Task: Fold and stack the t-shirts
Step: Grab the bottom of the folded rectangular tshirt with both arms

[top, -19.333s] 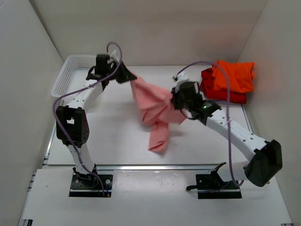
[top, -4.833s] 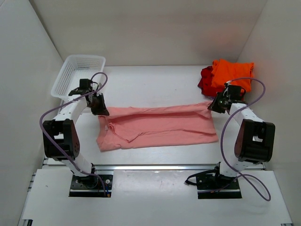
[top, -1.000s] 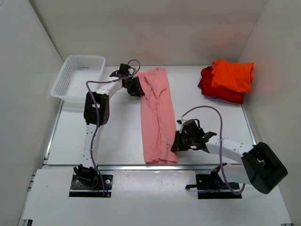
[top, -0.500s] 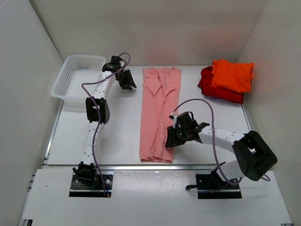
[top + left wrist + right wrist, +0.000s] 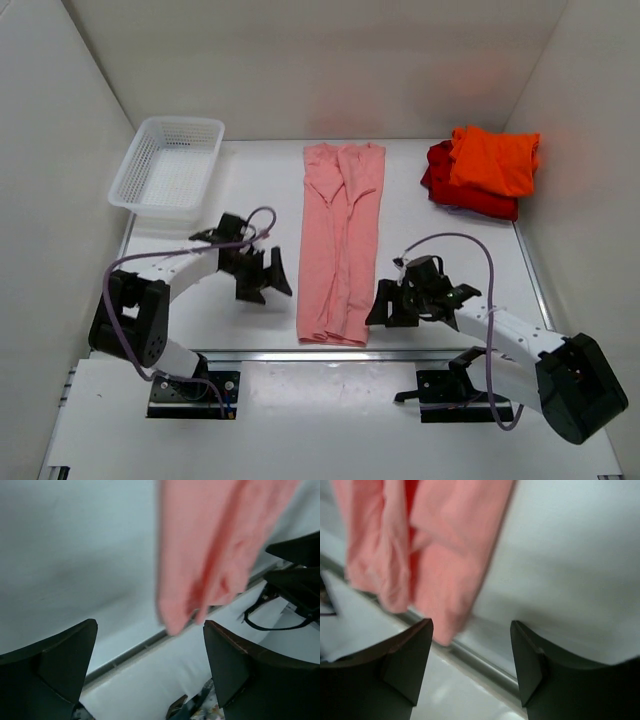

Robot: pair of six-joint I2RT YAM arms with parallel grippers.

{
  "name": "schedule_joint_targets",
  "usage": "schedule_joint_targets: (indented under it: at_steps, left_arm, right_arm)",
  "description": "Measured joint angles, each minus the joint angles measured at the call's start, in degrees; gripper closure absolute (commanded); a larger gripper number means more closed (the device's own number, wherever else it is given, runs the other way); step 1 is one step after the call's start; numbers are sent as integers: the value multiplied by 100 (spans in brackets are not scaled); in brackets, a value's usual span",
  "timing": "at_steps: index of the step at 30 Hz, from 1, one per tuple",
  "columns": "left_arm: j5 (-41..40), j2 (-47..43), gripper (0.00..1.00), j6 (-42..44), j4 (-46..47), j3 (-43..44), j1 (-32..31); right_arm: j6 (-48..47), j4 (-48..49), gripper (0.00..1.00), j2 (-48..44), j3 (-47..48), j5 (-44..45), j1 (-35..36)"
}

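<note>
Next, the left gripper moves down and back onto the pink t-shirt's near corner point(image 5: 301, 337) point(image 5: 173, 628) on its own side, because it is still open and empty and has to grab that corner for the fold.
The salmon-pink t-shirt point(image 5: 340, 245) lies flat as a long narrow strip running from the far side to the near table edge. Its near end shows in the left wrist view point(image 5: 210, 555) and in the right wrist view point(image 5: 445, 545). My left gripper point(image 5: 270, 278) sits just left of the strip's near half, open and empty point(image 5: 150, 640). On the other side, my right gripper point(image 5: 380, 305) is beside the near end, open with nothing between its fingers point(image 5: 471, 635). A folded orange t-shirt point(image 5: 495, 160) rests on a red t-shirt point(image 5: 445, 190) at the far right.
A white mesh basket point(image 5: 180, 121) stands at the far left. The metal rail of the near table edge point(image 5: 250, 352) runs just below the pink strip's end. White walls close in the left, right and back sides.
Both grippers have let go of the pink t-shirt and opened wider. The left arm swung from the strip's far end to its near left side. The right gripper shifted nearer and lower.
</note>
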Motion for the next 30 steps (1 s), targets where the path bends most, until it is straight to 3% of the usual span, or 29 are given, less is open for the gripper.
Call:
schedule_joint_targets:
  at_steps: [3, 6, 14, 16, 19, 23, 25, 26, 27, 29, 30]
  left_arm:
    - [424, -313, 1, -356, 798, -1613, 278]
    - [898, -868, 1, -638, 1475, -2332, 243]
    - [1451, -811, 2, -1316, 3191, -2885, -326]
    - [1497, -769, 6, -1486, 3471, -2964, -522]
    - [1537, -651, 1, -1742, 3930, -3064, -745]
    - [1657, -533, 2, -2063, 4664, -3274, -841]
    - [1808, -343, 10, -2168, 5005, -3329, -837]
    - [1902, -221, 20, -2236, 5239, -3381, -833]
    - [1952, -98, 64, -2286, 5484, -3451, -831]
    - [1764, 192, 68, -2308, 5869, -3641, -833]
    - [1932, 433, 83, -2439, 6054, -3770, -815]
  right_arm:
    - [339, 81, 38, -433, -483, -177, 17]
    - [485, 192, 39, -645, -660, -256, -28]
    - [817, 520, 38, -691, -835, -402, 94]
    - [1008, 688, 39, -675, -901, -420, 293]
    - [1296, 949, 40, -636, -992, -420, 638]
    - [1569, 1276, 41, -588, -1123, -481, 798]
    - [1620, 1340, 41, -588, -1152, -494, 791]
    - [1635, 1342, 41, -588, -1154, -503, 776]
    - [1639, 1340, 41, -586, -1156, -505, 767]
    - [1639, 1338, 41, -579, -1154, -516, 728]
    - [1637, 1340, 42, -579, -1154, -520, 726]
